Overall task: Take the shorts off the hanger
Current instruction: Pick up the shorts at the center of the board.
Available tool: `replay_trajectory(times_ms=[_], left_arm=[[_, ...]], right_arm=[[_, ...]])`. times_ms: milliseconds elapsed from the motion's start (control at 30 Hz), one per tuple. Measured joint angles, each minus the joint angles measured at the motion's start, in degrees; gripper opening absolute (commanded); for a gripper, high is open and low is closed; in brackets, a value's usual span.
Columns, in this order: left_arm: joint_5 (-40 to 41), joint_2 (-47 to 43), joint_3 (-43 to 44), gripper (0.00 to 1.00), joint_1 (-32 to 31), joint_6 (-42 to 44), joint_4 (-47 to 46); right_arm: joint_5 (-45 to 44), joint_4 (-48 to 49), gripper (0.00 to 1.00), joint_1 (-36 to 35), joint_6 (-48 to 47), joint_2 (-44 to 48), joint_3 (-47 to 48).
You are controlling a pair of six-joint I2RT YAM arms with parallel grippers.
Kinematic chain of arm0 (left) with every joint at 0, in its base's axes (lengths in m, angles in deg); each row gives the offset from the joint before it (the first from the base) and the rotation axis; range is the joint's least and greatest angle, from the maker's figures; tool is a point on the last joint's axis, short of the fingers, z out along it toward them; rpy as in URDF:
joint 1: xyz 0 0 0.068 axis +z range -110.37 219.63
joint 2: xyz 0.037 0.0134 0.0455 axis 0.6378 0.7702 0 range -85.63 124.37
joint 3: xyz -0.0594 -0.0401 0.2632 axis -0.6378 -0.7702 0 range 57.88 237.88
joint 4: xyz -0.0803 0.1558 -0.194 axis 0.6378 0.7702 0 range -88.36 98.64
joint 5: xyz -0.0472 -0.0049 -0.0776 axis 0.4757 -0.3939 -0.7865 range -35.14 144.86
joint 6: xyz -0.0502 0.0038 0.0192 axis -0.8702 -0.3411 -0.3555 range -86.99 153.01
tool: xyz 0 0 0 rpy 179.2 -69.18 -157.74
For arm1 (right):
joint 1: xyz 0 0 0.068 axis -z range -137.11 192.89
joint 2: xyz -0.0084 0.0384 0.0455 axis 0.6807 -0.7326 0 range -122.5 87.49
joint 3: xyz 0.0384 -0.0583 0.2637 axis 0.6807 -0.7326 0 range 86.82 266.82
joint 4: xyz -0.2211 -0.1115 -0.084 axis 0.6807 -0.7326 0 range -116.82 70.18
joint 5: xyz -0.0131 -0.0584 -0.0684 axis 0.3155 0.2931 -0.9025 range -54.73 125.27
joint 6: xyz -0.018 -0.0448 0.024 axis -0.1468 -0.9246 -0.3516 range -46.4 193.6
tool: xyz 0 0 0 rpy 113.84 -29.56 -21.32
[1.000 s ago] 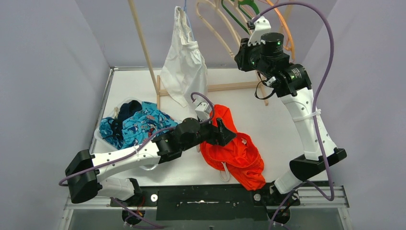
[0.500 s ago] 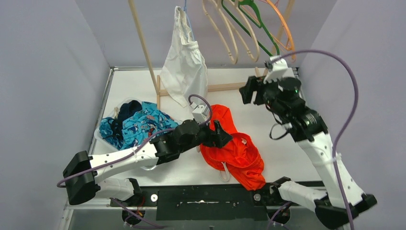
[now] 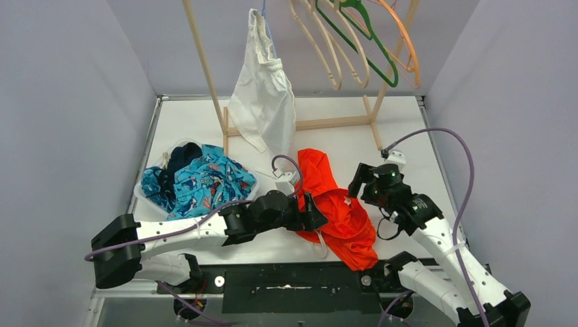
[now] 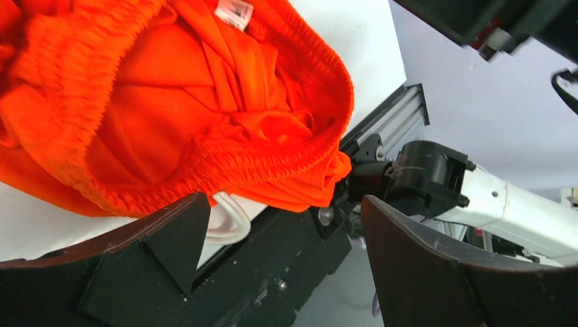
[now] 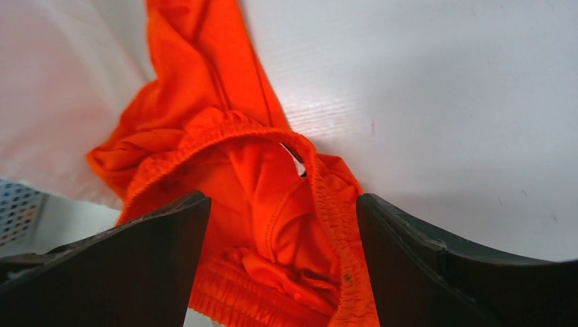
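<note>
The edge of the gathered waistband of the shorts lies just beyond the spread, empty fingers. Next, my open left gripper moves down onto that waistband.
Plain bright orange shorts lie crumpled on the white table, off any hanger. My left gripper hovers at their left edge, open, with nothing between its fingers. In the left wrist view the orange shorts fill the upper left beyond the open left gripper, and a white drawstring pokes out. My right gripper is low at the shorts' right side, open. The right wrist view has the waistband of the shorts between the spread fingers of the right gripper. A white garment hangs from a blue hanger.
Empty beige, green and orange hangers hang on the wooden rack. A white basket at the left holds teal shark-print shorts and navy shorts. The table's near edge meets a black rail.
My right arm has come down from the hangers to the table beside the orange shorts, and its jaws have opened. The left arm has drawn back slightly toward the near edge.
</note>
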Motion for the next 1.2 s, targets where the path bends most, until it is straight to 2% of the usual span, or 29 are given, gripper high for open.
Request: replay_trajectory(times_ms=[167,233,333,433,467,567,800,1033,1200], left_arm=[[0.57,1.81,0.0,0.82,-2.91,-5.88,1.55],[0.94,2.73,0.0,0.82,-3.96,-7.5,1.92],[0.94,4.74,0.02,0.82,-5.35,-9.68,1.77],[0.87,8.33,0.02,0.82,-6.1,-11.96,0.22],[0.9,9.6,0.02,0.82,-6.12,-12.98,-0.46],[0.92,12.76,-0.68,0.82,-6.03,-15.8,-5.14],[0.92,17.84,-3.61,0.82,-3.43,-22.45,-17.31],[1.86,19.43,-7.91,0.82,-0.11,-27.96,-25.38],[1.81,20.76,-7.21,0.82,1.07,-28.65,-27.28]], right_arm=[[0.28,-3.98,0.8,1.36,0.13,-7.45,0.02],[1.86,-4.55,0.74,1.92,-0.68,-10.19,0.02],[4.33,-4.63,0.61,2.56,-1.68,-13.9,-0.31],[6.88,-4.59,0.41,2.67,-2.23,-15.52,-1.18],[8.02,-4.55,0.3,2.69,-2.43,-15.52,-1.38],[11.39,-3.61,0.14,2.69,-3.17,-15.34,-1.9],[17.57,-1.97,0.0,2.6,-3.32,-13.29,-4.66],[24.3,2.82,0.0,1.09,-0.11,-7.48,-10.95],[29.53,7.63,0.0,-3.67,3.1,-4.83,-16.94]])
